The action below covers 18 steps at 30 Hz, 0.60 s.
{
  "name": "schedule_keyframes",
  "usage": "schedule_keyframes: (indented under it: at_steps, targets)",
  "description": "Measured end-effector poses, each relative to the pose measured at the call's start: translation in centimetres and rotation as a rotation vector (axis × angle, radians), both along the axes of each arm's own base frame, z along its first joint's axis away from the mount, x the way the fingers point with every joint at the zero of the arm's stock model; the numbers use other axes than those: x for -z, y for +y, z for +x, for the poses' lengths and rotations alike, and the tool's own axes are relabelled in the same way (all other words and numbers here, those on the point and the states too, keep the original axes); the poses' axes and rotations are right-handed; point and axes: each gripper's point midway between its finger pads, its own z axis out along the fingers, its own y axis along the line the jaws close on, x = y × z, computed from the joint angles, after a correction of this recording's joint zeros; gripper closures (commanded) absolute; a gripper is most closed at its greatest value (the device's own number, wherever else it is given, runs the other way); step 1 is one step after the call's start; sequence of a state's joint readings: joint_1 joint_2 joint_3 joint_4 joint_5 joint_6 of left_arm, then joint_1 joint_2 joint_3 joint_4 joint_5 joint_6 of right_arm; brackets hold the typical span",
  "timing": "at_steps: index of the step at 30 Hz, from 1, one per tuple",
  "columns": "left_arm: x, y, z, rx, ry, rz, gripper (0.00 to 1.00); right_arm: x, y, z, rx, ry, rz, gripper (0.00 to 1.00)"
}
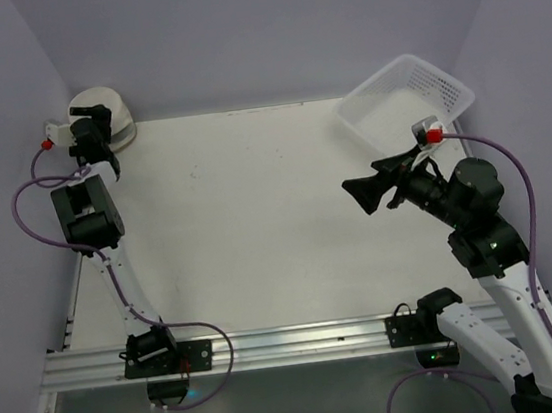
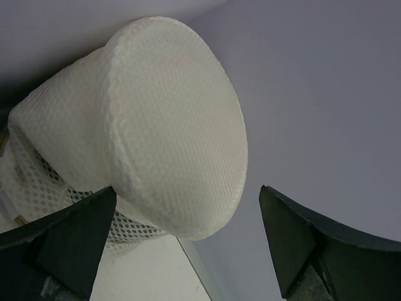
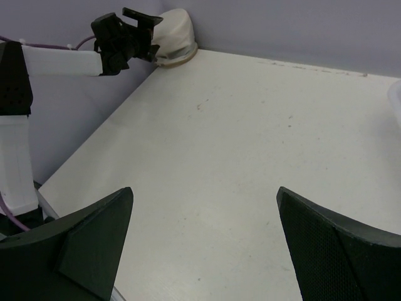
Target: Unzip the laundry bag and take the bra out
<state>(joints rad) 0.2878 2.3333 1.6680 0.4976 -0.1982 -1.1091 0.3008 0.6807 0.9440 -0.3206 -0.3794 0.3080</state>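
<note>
My left gripper needs to move lower and a little outward next, before it brings its open fingers together onto the bag point(image 2: 191, 224), since the bag's fold is not yet between its two fingers.
The round white mesh laundry bag point(image 1: 114, 114) stands tilted in the far left corner against the wall. It fills the left wrist view point(image 2: 169, 119) and shows small in the right wrist view point(image 3: 177, 36), with its tan rim at the table. My left gripper point(image 1: 94, 118) is open right at the bag, its jaws either side of the bag's fold and not yet closed on it. My right gripper point(image 1: 369, 183) is open and empty, hovering over the bare table point(image 3: 205, 191) at the right, pointing left. The bra is hidden.
A white perforated plastic basket point(image 1: 406, 100) sits at the far right corner, just behind my right arm. Purple walls close in the table at the back and both sides. The left arm point(image 3: 62, 59) reaches along the left wall.
</note>
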Motion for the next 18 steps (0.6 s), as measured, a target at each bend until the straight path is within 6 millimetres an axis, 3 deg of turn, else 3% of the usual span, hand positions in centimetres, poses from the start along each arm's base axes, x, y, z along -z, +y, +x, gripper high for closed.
schedule_keyframes:
  at_steps: [2, 5, 8, 9, 13, 15, 18]
  targets:
    - [0.6, 0.2, 0.8, -0.001, -0.005, 0.002, 0.02, 0.5, 0.3, 0.3, -0.008, 0.026, 0.005, 0.01]
    - [1.3, 0.6, 1.7, -0.005, -0.010, 0.004, 0.12, 0.9, 0.7, 0.5, -0.021, 0.058, 0.014, 0.01]
    - [2.2, 0.9, 2.5, -0.005, -0.014, 0.003, 0.38, 1.2, 1.0, 0.7, -0.030, 0.078, 0.022, 0.01]
    - [2.5, 0.9, 2.6, -0.005, -0.012, 0.003, 0.53, 1.3, 1.0, 0.8, -0.031, 0.084, 0.025, 0.01]
    - [3.6, 0.8, 2.7, 0.015, -0.001, -0.002, 0.90, 1.5, 1.2, 0.8, -0.035, 0.100, 0.031, 0.01]
    - [3.6, 0.5, 2.7, 0.040, 0.000, 0.007, 1.00, 1.5, 1.3, 0.8, -0.045, 0.102, 0.032, 0.01]
    - [3.9, -0.5, 1.9, 0.089, 0.021, 0.023, 1.00, 1.3, 1.4, 0.6, -0.058, 0.103, 0.032, 0.01]
